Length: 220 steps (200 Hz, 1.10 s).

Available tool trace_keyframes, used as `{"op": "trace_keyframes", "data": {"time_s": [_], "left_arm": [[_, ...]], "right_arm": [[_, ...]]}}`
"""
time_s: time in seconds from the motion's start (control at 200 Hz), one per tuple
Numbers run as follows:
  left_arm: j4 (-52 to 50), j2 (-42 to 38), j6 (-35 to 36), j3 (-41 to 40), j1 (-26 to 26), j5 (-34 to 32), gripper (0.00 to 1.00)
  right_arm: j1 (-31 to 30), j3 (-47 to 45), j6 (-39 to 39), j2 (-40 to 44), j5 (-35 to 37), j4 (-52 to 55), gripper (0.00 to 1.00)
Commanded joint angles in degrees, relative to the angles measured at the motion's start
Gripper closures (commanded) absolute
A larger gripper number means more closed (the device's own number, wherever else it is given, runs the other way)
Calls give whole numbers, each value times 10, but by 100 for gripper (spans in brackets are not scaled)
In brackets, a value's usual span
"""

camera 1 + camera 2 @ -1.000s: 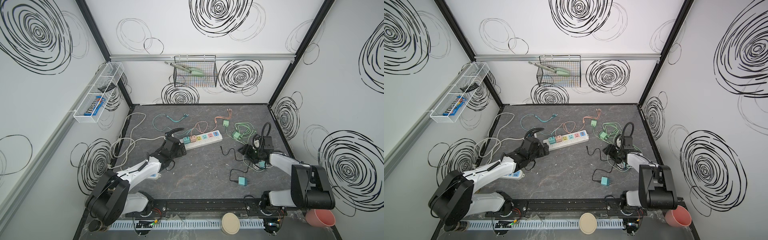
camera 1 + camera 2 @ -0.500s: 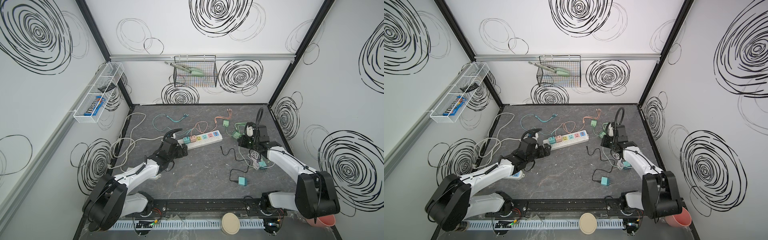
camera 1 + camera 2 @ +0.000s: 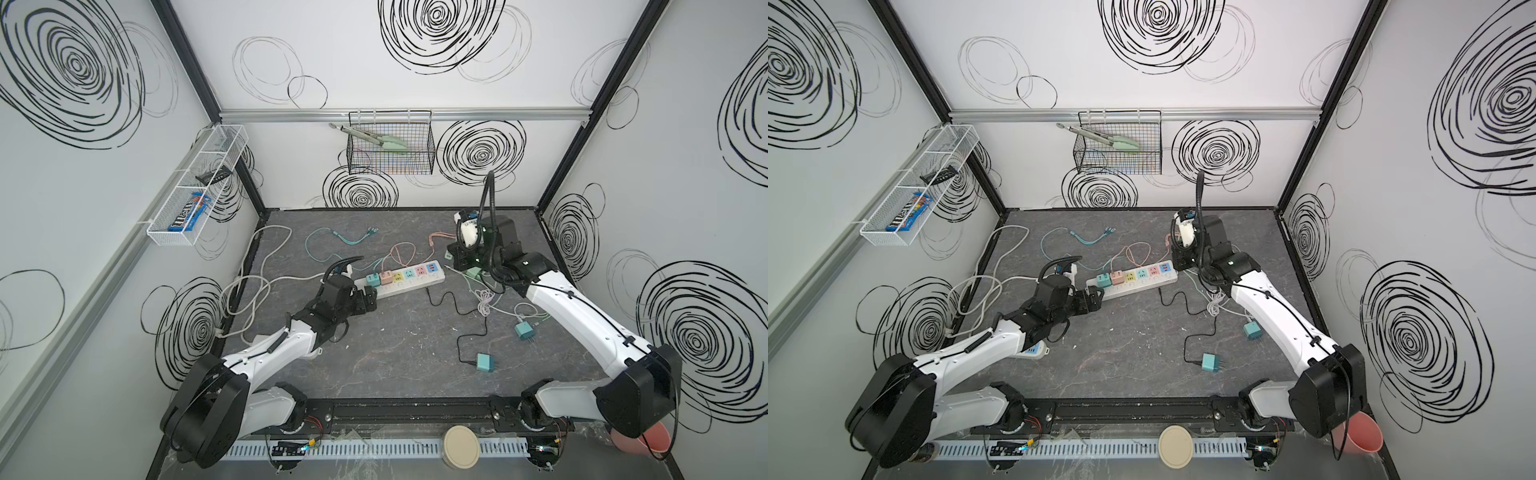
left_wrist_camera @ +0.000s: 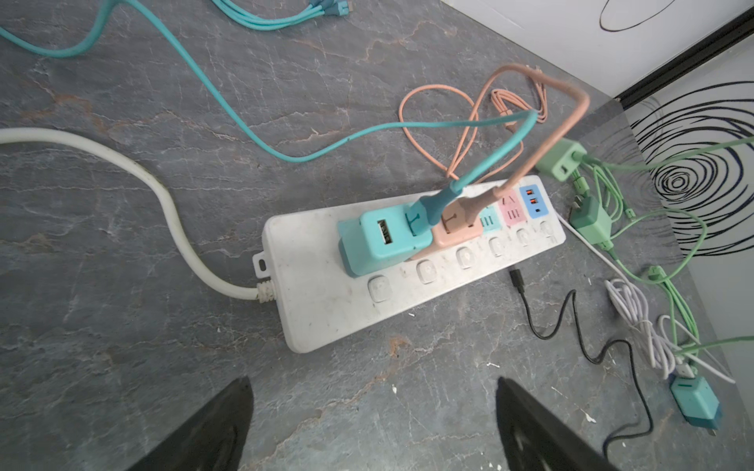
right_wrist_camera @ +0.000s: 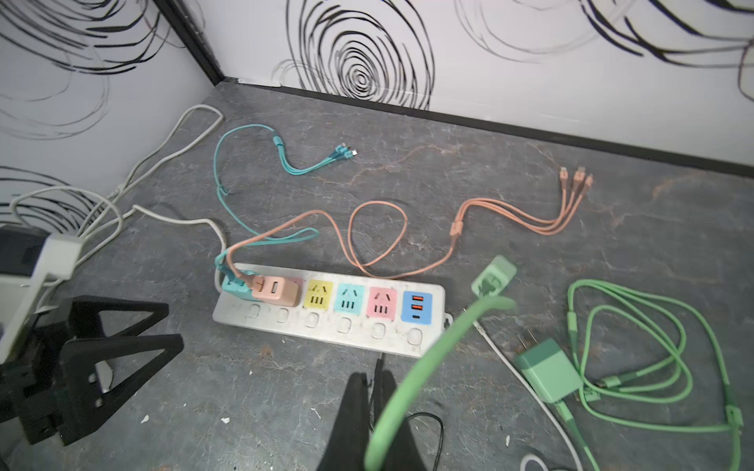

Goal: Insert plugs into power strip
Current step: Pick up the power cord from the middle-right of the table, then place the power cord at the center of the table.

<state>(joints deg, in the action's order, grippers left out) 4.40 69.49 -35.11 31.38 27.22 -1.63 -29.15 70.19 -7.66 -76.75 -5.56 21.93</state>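
Note:
Next, the right gripper moves back and down, lays the mint plug beside the power strip's near edge (image 3: 392, 300) (image 5: 276, 346) and releases the green cable, as the plug still hangs clear.
The white power strip (image 3: 409, 283) (image 5: 326, 331) lies mid-table. A teal plug (image 4: 379, 240) and a pink plug (image 4: 457, 228) sit in its two left sockets. My left gripper (image 4: 373, 383) is open just off the strip's left end, holding nothing. My right gripper (image 5: 372, 379) is shut on a green cable (image 5: 412, 379), above the table off the strip's right end. A light mint plug (image 5: 493, 277) hangs from that cable, clear of the table. A darker green plug (image 5: 546, 375) lies beside it. Two loose teal plugs (image 3: 484, 362) (image 3: 524, 331) lie front right.
Coiled green cables (image 5: 636, 367), a black cable (image 3: 461, 316) and a white cable (image 3: 484, 301) clutter the right side. The strip's thick white cord (image 3: 253, 286) loops at the left wall. A wire basket (image 3: 390, 149) hangs on the back wall.
My right arm has swung from the cable pile at the right toward the strip's right end. Its jaws have closed on the green cable. The left gripper edged closer to the strip.

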Motion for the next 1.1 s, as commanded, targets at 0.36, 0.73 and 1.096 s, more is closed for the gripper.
{"op": "trace_keyframes", "data": {"time_s": [0.36,0.73,1.096], "left_arm": [[-1,-34,11,10,-1,-16,4],[-42,-37,9,17,-1,-52,4],[-93,28,70,53,71,-46,4]], "right_arm": [[-102,143,66,-16,-114,65,100],[-25,-33,-23,6,-215,-53,100],[89,-133,-91,-58,-173,-65,82]]}}
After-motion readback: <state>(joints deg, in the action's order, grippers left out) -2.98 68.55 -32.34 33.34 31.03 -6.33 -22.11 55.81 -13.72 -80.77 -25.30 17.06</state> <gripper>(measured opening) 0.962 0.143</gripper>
